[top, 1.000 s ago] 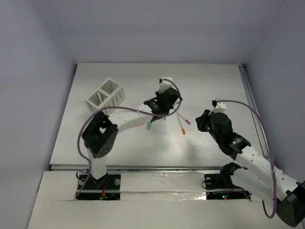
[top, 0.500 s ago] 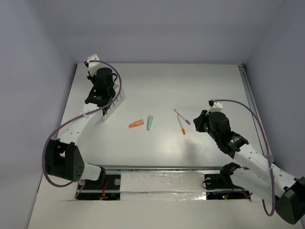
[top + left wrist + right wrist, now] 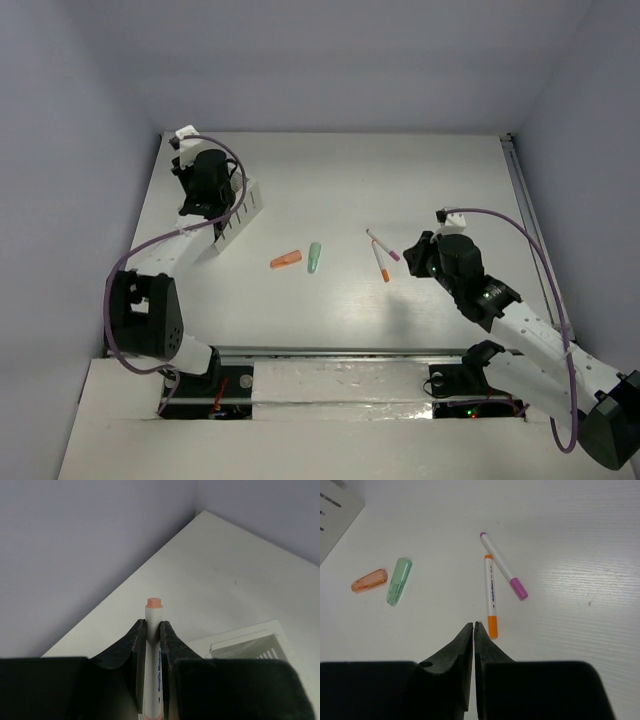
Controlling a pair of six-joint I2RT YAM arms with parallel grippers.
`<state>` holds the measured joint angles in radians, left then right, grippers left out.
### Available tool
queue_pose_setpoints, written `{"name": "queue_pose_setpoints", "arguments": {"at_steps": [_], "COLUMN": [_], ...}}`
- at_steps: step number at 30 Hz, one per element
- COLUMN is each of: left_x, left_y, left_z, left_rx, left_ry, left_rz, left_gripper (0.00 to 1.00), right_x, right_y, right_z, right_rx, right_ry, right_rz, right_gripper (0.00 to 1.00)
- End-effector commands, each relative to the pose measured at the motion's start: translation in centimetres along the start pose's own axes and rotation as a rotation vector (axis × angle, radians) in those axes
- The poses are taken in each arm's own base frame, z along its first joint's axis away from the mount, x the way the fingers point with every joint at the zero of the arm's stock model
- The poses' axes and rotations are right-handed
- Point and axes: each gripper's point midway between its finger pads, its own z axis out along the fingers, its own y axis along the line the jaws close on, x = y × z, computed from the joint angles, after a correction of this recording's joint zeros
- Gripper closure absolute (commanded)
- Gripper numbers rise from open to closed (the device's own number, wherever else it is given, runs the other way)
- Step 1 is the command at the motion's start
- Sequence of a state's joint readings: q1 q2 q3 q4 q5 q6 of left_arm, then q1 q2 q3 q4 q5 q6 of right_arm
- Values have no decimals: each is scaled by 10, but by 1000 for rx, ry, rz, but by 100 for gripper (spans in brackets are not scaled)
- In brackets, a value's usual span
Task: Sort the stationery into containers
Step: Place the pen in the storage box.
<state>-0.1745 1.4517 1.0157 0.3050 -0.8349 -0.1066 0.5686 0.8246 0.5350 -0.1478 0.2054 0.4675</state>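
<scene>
I should lower the thin white pen upright with my left gripper next, because the pen is hanging over the white slotted containers (image 3: 240, 198) and the containers' rim is beside my fingertips.
My left gripper (image 3: 153, 626) is shut on a thin white pen (image 3: 153, 612) with an orange end, held upright between the fingers. In the top view it hangs over the white slotted containers (image 3: 242, 212) at the back left, and its wrist hides most of the box. Part of the box rim (image 3: 250, 642) shows beside the fingers. My right gripper (image 3: 473, 625) is shut with nothing in it. It hovers just short of an orange-capped pen (image 3: 491, 597) and a magenta-capped pen (image 3: 504, 569). An orange stub (image 3: 369, 580) and a mint-green stub (image 3: 399, 580) lie to the left.
The grey side and back walls stand close behind the containers (image 3: 75, 555). A rail (image 3: 530, 230) runs along the table's right edge. The two stubs (image 3: 286, 260) lie mid-table between the arms.
The left arm has swung from the middle of the table to the containers at the back left, carrying a pen. The right arm has hardly moved.
</scene>
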Motion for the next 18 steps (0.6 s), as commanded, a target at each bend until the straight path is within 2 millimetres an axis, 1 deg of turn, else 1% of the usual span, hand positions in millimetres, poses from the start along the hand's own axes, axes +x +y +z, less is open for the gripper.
{"name": "queue_pose_setpoints", "arguments": {"at_steps": [1,4,9,10,12,14,18], "left_x": [-6,-4,3,7,7,13,22], "left_y": [6,6,4,4,5,8,6], "left_z": [8,10,15,15,16,17,20], "left_rx": [-59,-62,-79,-81,-85,-103,-105], "left_ry": [-34,-48,-42,-38,-50,-55,-44], "left_rz": [16,22,36,39,34,41,56], "left_gripper": [100,100,100,100,100,100,100], "right_x": [-20,-21,-22,-22,-22,-21,-23], "right_y": [12,13,21,21,21,21,20], "right_z": [0,1,-2,-1,-1,0,-1], "right_rx": [-46,-49,-102,-99,-98,-98,-95], "right_ry": [-65,-64,-78,-76,-77,-72,-85], "right_rz": [11,17,39,39,39,38,39], "right_gripper": [90,90,90,90,90,90,90]}}
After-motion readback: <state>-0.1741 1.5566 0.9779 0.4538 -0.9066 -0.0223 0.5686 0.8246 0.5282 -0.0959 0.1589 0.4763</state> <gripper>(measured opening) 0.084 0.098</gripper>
